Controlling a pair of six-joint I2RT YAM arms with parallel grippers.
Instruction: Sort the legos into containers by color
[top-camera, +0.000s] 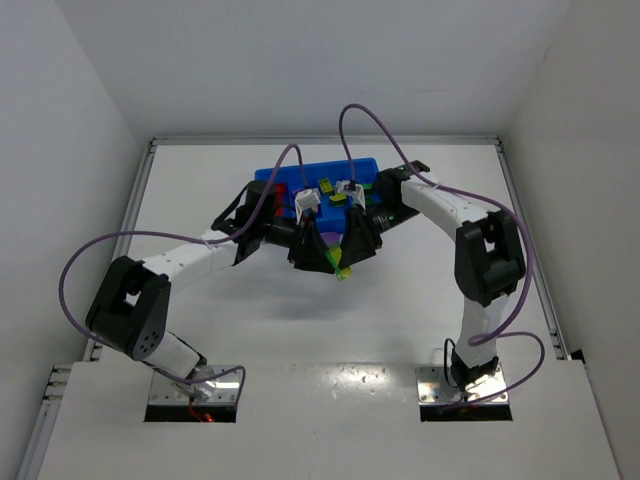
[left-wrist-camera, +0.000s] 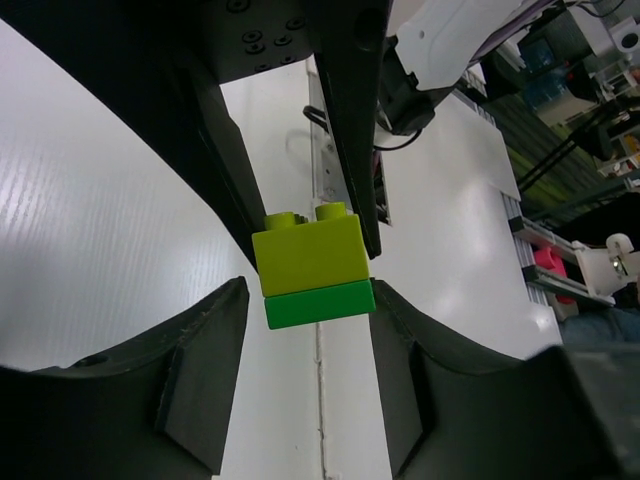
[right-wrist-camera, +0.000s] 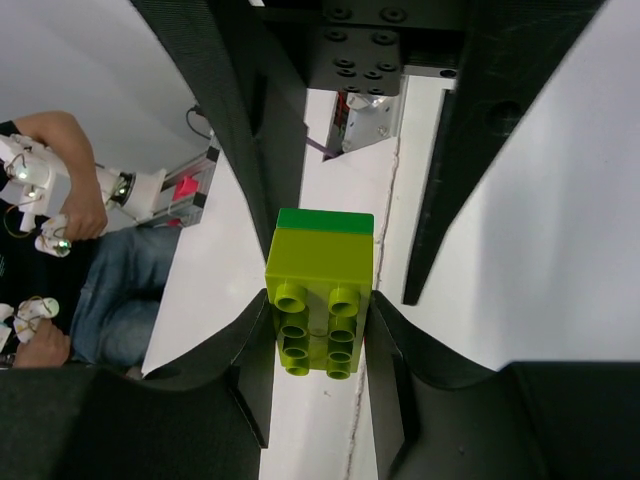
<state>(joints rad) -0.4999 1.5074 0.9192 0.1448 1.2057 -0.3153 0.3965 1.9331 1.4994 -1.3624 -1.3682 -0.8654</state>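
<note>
The yellow legos in the tray (top-camera: 331, 191) lie outward of my right gripper. The brick goes aside next, then outward and down over them for release.
A yellow-green lego (right-wrist-camera: 320, 262) with a thin green lego (left-wrist-camera: 318, 303) stuck to its underside hangs above the table, in front of the containers (top-camera: 268, 176), a blue tray. My right gripper (right-wrist-camera: 318, 330) is shut on the yellow-green brick's sides. From the opposite side my left gripper (left-wrist-camera: 310, 300) straddles the green lego. Its right finger (left-wrist-camera: 400, 340) meets the brick and its left finger (left-wrist-camera: 215, 340) stands a small gap away. In the top view both grippers meet over the stack (top-camera: 343, 270). Yellow legos (top-camera: 327, 186) and a red lego (top-camera: 280, 190) lie in the tray.
The two arms and their purple cables (top-camera: 290, 165) cover only part of the tray. A seam (left-wrist-camera: 320, 400) runs along the white table under the bricks. A person (right-wrist-camera: 70, 200) sits beyond the table edge.
</note>
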